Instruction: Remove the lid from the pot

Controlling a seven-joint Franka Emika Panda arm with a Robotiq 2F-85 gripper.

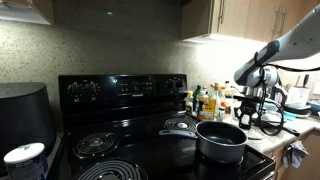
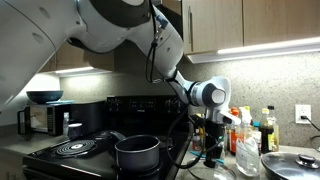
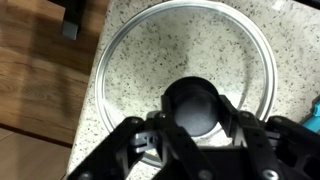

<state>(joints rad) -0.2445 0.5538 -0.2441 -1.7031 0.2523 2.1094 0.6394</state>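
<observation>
The lid's metal rim reaches out to the counter's edge. My gripper will next lower the lid and shift it away from that edge, farther over the speckled counter.
In the wrist view the clear glass lid (image 3: 190,45) with its shiny metal rim lies over the speckled counter, close to the counter's edge. My gripper (image 3: 198,108) is shut on the lid's dark centre knob, one finger on each side. The dark grey pot (image 1: 221,140) stands uncovered on the front burner of the black stove and shows in both exterior views (image 2: 137,152). My gripper (image 1: 256,103) is down over the counter beside the stove, away from the pot, and also shows in the exterior view from the counter side (image 2: 212,148). The lid itself shows under my gripper in both exterior views.
Bottles and jars (image 1: 208,102) crowd the counter behind my gripper. A round silvery domed thing (image 2: 292,162) lies on the near counter. A black appliance (image 1: 22,112) and a dark canister with a white lid (image 1: 24,160) stand beside the stove. Wood floor (image 3: 40,80) shows past the counter edge.
</observation>
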